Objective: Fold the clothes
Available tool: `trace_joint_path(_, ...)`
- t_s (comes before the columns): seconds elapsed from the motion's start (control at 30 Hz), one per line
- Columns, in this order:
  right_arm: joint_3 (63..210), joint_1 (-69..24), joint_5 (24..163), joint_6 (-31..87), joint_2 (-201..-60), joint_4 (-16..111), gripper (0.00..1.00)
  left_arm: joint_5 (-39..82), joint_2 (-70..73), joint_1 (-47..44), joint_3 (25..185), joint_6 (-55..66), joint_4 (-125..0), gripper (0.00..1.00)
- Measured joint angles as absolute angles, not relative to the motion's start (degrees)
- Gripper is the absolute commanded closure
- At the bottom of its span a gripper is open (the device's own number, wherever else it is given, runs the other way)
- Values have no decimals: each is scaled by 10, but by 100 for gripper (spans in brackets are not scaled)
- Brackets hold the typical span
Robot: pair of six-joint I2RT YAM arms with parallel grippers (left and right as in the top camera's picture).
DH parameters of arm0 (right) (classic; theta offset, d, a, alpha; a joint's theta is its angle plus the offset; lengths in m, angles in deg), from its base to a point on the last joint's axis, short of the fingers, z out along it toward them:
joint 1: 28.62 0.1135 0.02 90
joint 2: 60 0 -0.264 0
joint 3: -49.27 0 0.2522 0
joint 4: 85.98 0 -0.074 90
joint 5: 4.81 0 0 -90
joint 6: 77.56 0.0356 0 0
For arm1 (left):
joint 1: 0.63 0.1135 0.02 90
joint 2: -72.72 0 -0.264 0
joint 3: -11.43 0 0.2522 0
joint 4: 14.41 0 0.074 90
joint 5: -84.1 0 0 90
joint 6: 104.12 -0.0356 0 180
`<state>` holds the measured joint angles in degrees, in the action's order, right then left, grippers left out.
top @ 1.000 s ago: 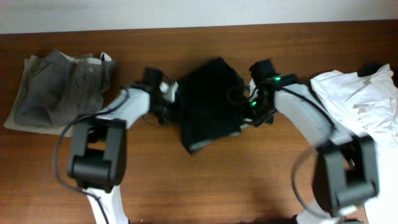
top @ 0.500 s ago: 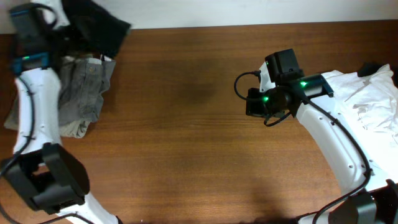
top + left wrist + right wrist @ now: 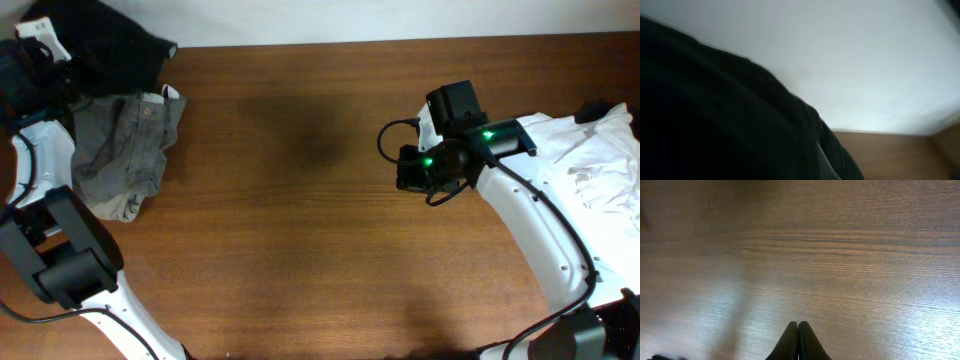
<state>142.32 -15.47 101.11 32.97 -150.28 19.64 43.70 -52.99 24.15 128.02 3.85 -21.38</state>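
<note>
I should next move my left gripper down and back across the grey garment and let go of the black garment by the grey garment's near side, because the black garment is hanging by the wall.
A black garment hangs bunched at the far left back edge, above a folded grey garment. My left gripper holds the black garment; its fingers are hidden by the cloth. The dark cloth fills most of the left wrist view, with the white wall behind it. My right gripper is shut and empty over bare wood right of centre. Its closed fingertips show well above the table in the right wrist view.
A crumpled white garment lies at the right edge of the table, beside my right arm. A small dark item sits at its back corner. The brown wooden table ends at a white wall along the back.
The black garment has been carried from the table's middle to the far left back corner by my left gripper. My right gripper let go of it and stays right of centre.
</note>
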Motion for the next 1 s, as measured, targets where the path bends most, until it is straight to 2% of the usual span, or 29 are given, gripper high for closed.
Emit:
trace_joint_path(0.07,1423,-154,1011,330,-1503,193,96,458,-530,230,1281,83,-140,100)
trace_joint_path(0.2,1423,-154,1011,330,-1503,187,95,487,-530,200,1281,142,-115,100)
trace_joint_path(0.33,1423,-154,1011,330,-1503,185,95,495,-530,201,1283,138,-240,100)
trace_joint_path(0.37,1423,-154,1011,330,-1503,185,95,487,-530,211,1285,125,-319,100)
trace_joint_path(0.57,1423,-154,1011,330,-1503,185,95,457,-530,293,1288,4,-569,100)
trace_joint_path(0.67,1423,-154,1011,330,-1503,187,95,403,-526,310,1289,-70,-686,100)
trace_joint_path(0.7,1423,-154,1011,330,-1503,187,95,347,-523,311,1289,-97,-732,100)
trace_joint_path(0.87,1423,-154,1011,330,-1503,187,95,162,-514,305,1289,-128,-786,98)
trace_joint_path(1.0,1423,-154,1011,330,-1503,185,95,132,-512,329,1289,-118,-782,100)
